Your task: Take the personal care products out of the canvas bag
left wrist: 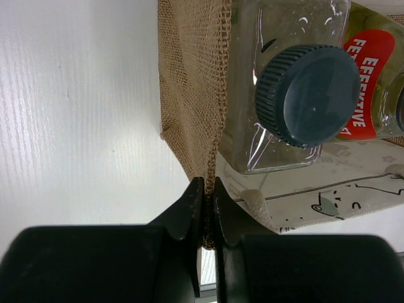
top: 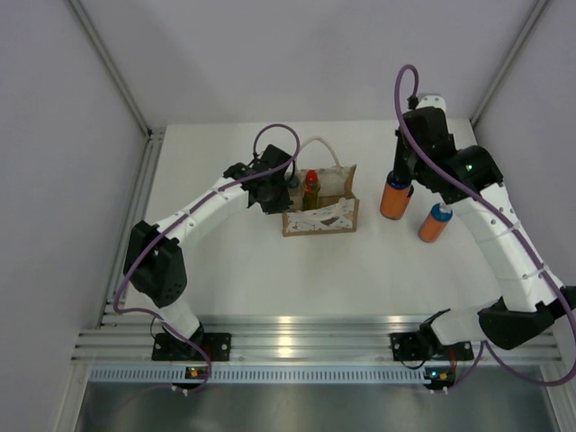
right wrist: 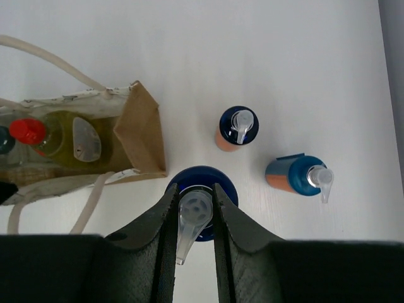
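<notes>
My right gripper comes down and back over the bare tabletop beside the standing orange bottles next, then releases the held bottle, since it hangs above the table.
The canvas bag (top: 320, 214) stands mid-table. My left gripper (top: 273, 194) is shut on its tan side edge (left wrist: 192, 82), the weave pinched between the jaws (left wrist: 208, 189). Inside stand the clear bottle with a dark cap (left wrist: 307, 95) and the yellow-green bottle with a red cap (top: 310, 189), which also shows in the right wrist view (right wrist: 57, 136). My right gripper (right wrist: 194, 203) is shut on the pump head of an orange bottle (top: 394, 198) right of the bag. Two more orange bottles (right wrist: 237, 128) (right wrist: 295, 175) stand on the table beyond it; one of them also shows in the top view (top: 435, 222).
One of the bag's cream rope handles (top: 317, 144) loops over toward the back, and the other toward the front in the right wrist view (right wrist: 88, 202). White enclosure walls close in the table on the left and right. An aluminium rail (top: 297, 342) runs along the near edge.
</notes>
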Motion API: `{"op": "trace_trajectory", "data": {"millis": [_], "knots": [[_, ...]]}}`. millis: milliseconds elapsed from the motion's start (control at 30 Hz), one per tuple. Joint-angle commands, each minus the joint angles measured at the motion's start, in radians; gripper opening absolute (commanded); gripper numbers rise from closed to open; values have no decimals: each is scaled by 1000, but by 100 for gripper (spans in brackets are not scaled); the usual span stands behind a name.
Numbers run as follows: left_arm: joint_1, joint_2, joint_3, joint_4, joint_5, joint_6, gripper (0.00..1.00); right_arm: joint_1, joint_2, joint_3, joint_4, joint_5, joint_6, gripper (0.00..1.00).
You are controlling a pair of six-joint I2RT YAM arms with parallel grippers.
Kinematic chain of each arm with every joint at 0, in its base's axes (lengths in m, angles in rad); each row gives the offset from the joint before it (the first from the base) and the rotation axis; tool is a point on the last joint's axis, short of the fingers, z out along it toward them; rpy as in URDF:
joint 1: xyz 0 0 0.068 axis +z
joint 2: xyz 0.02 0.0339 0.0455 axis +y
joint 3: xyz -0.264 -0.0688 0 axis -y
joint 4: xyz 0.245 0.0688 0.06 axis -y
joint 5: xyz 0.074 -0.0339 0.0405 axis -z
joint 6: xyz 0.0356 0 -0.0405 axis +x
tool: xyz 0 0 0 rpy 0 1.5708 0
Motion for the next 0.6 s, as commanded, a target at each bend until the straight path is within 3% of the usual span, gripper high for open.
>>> {"op": "trace_trajectory", "data": {"millis": [0,267,567], "knots": [[-4,-32,-12,-34,15,18,0,-29,-104,-134,229,19,34,0],[-4,-41,-9,-35,9,28,0,-96,-227,-473,387,38,81,0],[-4,-40,-9,-35,15,30,0,-185,-288,-673,465,19,92,0]]}}
